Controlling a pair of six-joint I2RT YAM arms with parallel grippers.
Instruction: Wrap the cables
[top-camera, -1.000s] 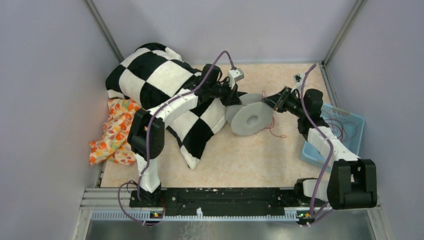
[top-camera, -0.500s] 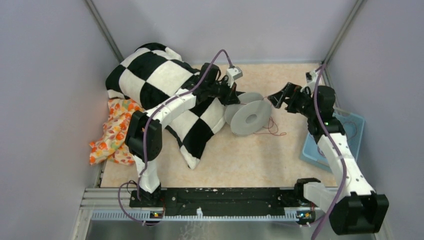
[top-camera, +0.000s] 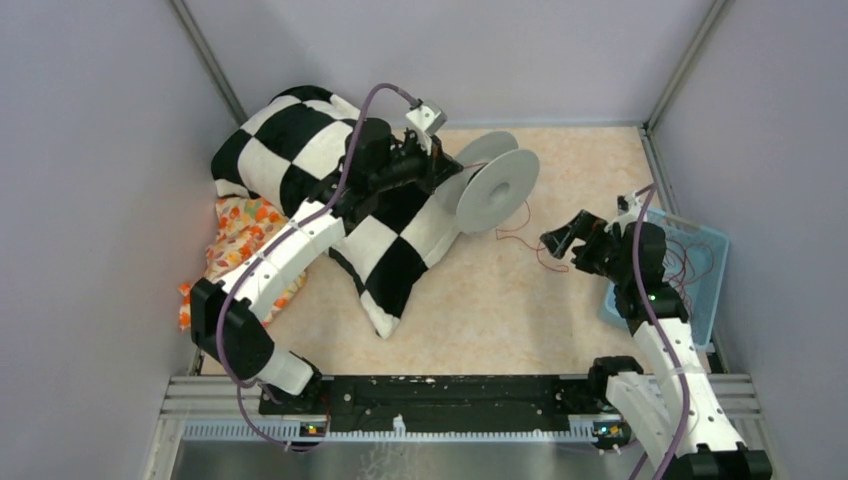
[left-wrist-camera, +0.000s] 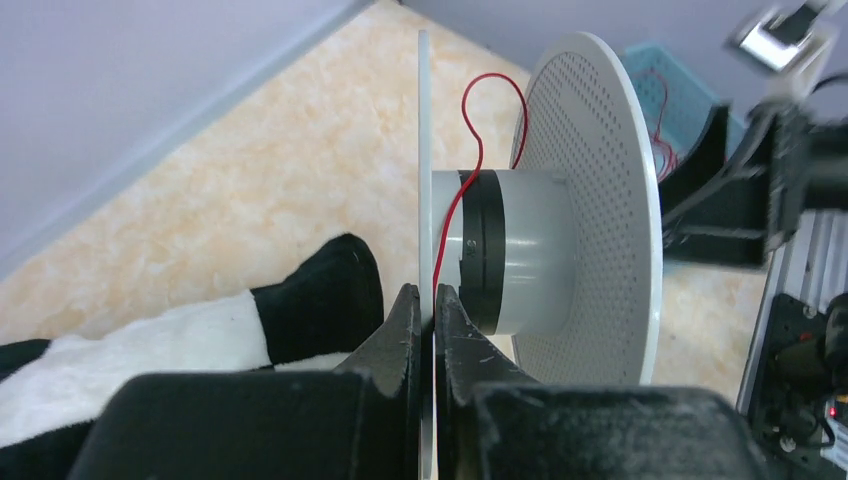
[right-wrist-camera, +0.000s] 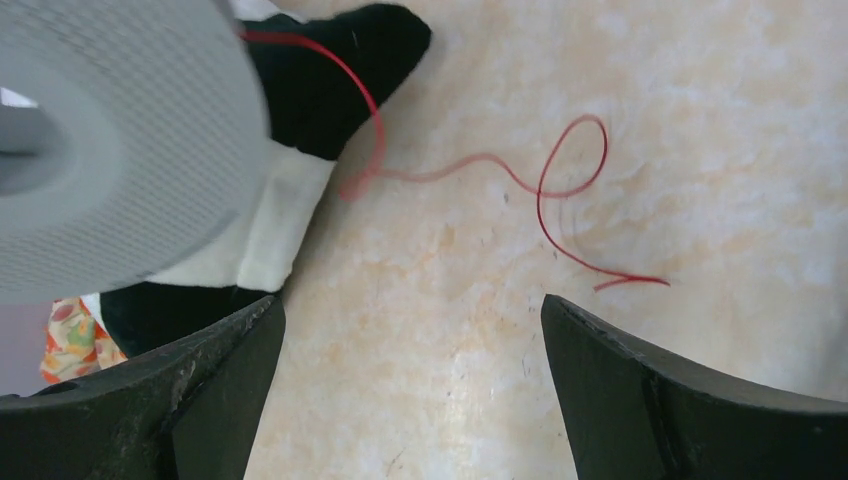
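My wide-open right gripper moves down to the piece of the red cable at its crossing next and closes there. The red cable's small loop lies loose on the bare tabletop.
My left gripper is shut on the thin edge of one flange of a grey spool, holding it in the air above the table's back. A thin red cable runs from the spool's hub. It hangs down to the table and lies there in loose loops. To the right of those loops my right gripper stands wide open and low over the table. Nothing is between its fingers. More red cables lie in the blue basket.
A black-and-white checkered pillow lies at the back left, under my left arm. An orange floral cloth is beside it. The blue basket stands against the right wall, behind my right arm.
My left arm has lifted the spool off the table and carried it back. My right gripper has opened, left the cable by the spool and drawn back toward the basket.
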